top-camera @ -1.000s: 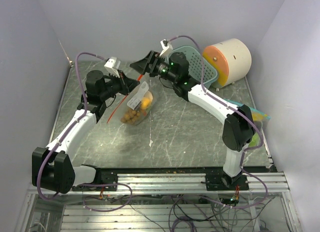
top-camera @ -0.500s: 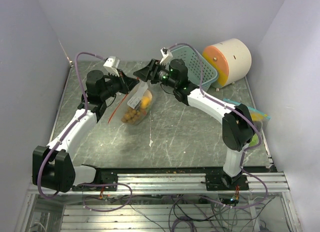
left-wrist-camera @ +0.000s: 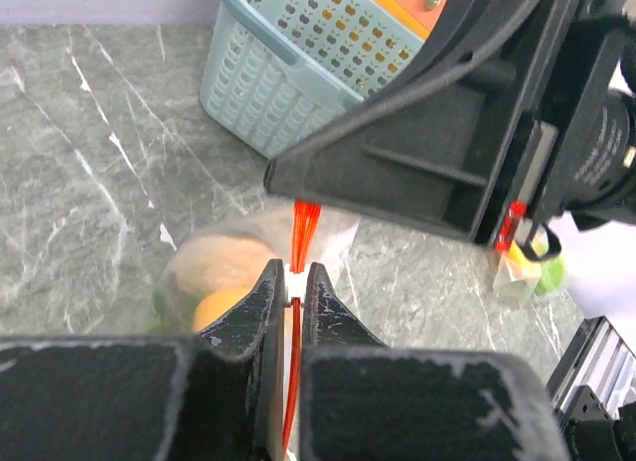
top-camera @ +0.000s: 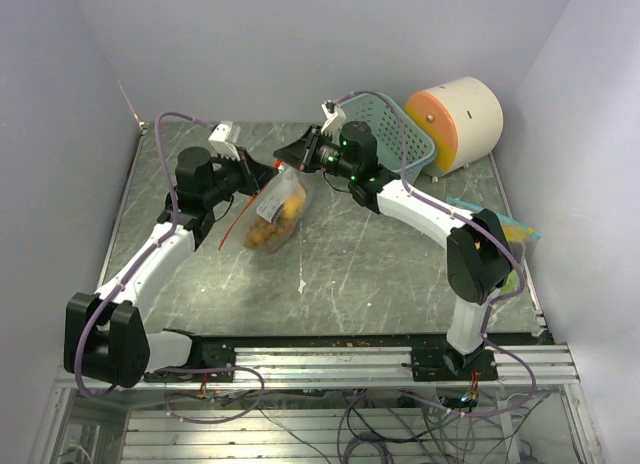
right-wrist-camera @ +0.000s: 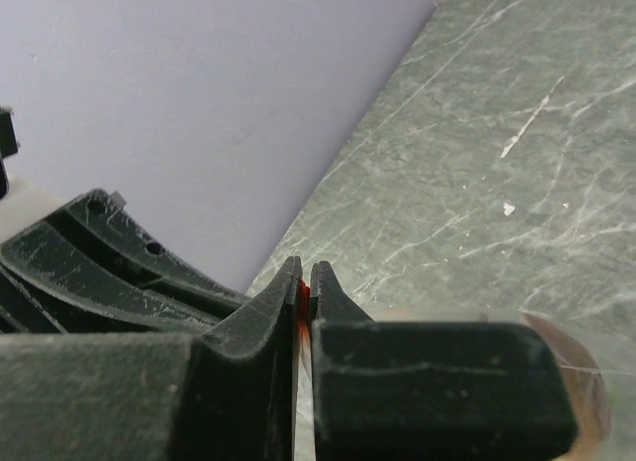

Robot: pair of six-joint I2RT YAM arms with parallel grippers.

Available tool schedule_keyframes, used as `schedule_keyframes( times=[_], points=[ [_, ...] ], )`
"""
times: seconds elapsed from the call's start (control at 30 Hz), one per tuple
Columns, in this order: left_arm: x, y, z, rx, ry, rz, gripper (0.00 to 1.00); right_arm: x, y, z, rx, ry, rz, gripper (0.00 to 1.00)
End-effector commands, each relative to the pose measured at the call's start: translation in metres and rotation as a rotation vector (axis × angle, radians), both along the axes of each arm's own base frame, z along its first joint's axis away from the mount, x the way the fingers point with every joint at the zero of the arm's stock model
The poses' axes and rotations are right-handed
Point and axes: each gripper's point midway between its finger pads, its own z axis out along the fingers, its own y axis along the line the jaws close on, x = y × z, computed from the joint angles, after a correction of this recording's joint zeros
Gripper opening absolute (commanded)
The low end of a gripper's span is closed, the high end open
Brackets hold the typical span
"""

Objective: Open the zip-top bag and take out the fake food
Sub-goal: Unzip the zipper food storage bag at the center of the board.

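Observation:
The bag's red zip strip still looks zipped toward its loose near end (top-camera: 221, 247), so my left gripper will next draw back along it to there, then lower and release.
The clear zip-top bag (top-camera: 272, 216) hangs between my two grippers at the back middle of the table, its orange-red zip strip (left-wrist-camera: 303, 218) on top. Inside it lie the fake food pieces (top-camera: 268, 234), orange and brown, seen blurred as an orange lump (left-wrist-camera: 221, 307) in the left wrist view. My left gripper (left-wrist-camera: 294, 272) is shut on the strip at a white piece. From the opposite side my right gripper (right-wrist-camera: 304, 279) is shut on the same red strip, its black body (left-wrist-camera: 417, 153) just beyond the left fingers. In the top view the left gripper (top-camera: 266, 172) and right gripper (top-camera: 286, 162) meet over the bag's top.
A teal perforated basket (top-camera: 390, 124) stands at the back, leaning on a big cream cylinder with an orange face (top-camera: 462, 122). Another bag with green and yellow items (top-camera: 512, 254) lies at the right edge behind the right arm. A small white scrap (top-camera: 301, 282) lies on the table.
My right gripper moved down to the bag's top and closed on the zip strip. The bag has sunk and shifted slightly, and the left gripper has kept its hold.

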Motion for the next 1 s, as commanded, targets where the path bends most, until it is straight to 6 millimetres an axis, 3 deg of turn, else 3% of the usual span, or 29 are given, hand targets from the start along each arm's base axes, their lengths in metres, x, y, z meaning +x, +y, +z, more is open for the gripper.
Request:
schedule_keyframes(
  times=[0.0,0.3,0.47,0.6,0.77,0.97],
  points=[
    [-0.015,0.012,-0.007,0.026,0.01,0.04,0.07,0.031,-0.028,0.014,-0.01,-0.033,-0.094,0.0],
    [-0.051,0.026,-0.037,0.085,0.113,0.053,0.07,0.07,-0.065,0.007,-0.051,-0.035,-0.181,0.0],
    [-0.067,0.04,-0.053,0.159,0.133,0.087,0.07,0.107,-0.105,0.009,-0.073,-0.052,-0.267,0.0],
    [-0.078,0.054,-0.052,0.203,0.142,0.138,0.07,0.131,-0.127,0.013,-0.081,-0.059,-0.317,0.0],
    [-0.094,0.061,-0.059,0.256,0.189,0.125,0.07,0.139,-0.123,0.011,-0.048,-0.047,-0.304,0.0],
    [-0.094,0.063,-0.054,0.244,0.178,0.149,0.07,0.123,-0.089,0.013,-0.052,-0.081,-0.224,0.0]
  ],
)
